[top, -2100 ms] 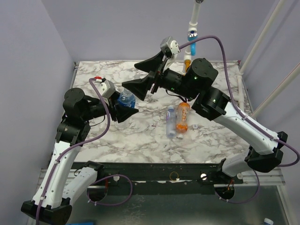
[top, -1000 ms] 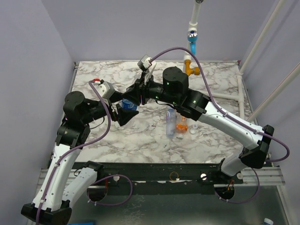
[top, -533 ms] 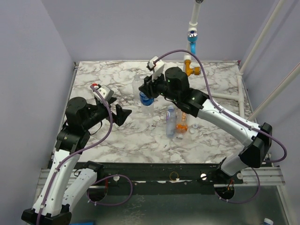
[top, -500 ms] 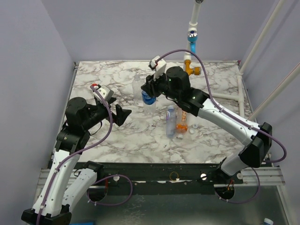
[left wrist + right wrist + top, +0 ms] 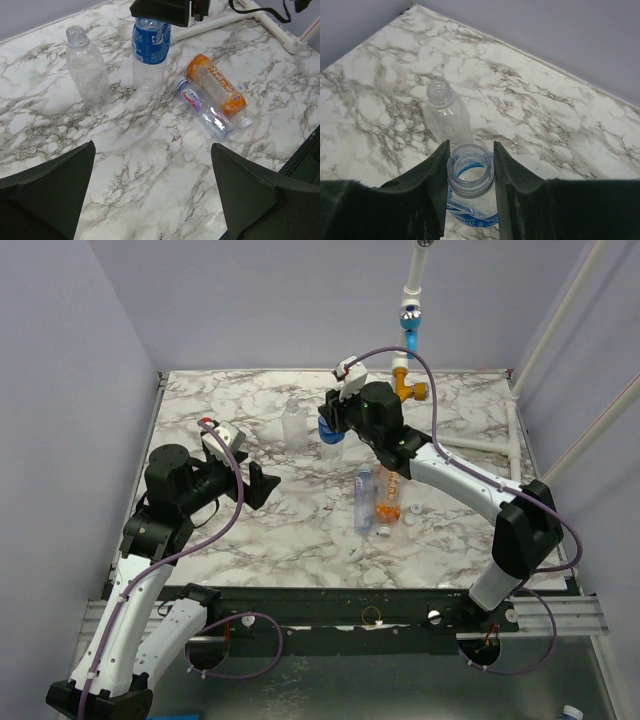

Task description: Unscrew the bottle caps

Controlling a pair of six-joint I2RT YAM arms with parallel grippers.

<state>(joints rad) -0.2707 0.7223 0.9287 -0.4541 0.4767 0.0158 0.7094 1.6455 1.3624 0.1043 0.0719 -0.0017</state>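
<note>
The labelled bottle goes down onto the tabletop below, beside the unlabelled bottle, next, and my right gripper releases its neck, since its cap is off.
My right gripper (image 5: 331, 428) (image 5: 471, 149) is shut on the neck of the clear bottle with the dark blue label (image 5: 333, 447) (image 5: 149, 50) (image 5: 470, 212). That bottle is upright and its mouth is open, with no cap on it. Just left of it stands the clear unlabelled bottle (image 5: 293, 423) (image 5: 87, 65) (image 5: 442, 107), also uncapped. The slim light-blue-labelled bottle (image 5: 363, 500) (image 5: 205, 107) and the orange bottle (image 5: 389, 492) (image 5: 216, 85) lie side by side. One white bottle cap lies beside them. My left gripper (image 5: 262, 483) (image 5: 152, 147) is open and holds nothing.
A white pipe with a blue fitting (image 5: 410, 318) and an orange fitting (image 5: 411, 389) rises at the back right. White tubing (image 5: 225, 20) runs along the table's right side. A purple wall borders the table on the left and at the back.
The left gripper let go of the blue-labelled bottle and drew back to the left. The right gripper carried the bottle toward the back right, beside the clear one.
</note>
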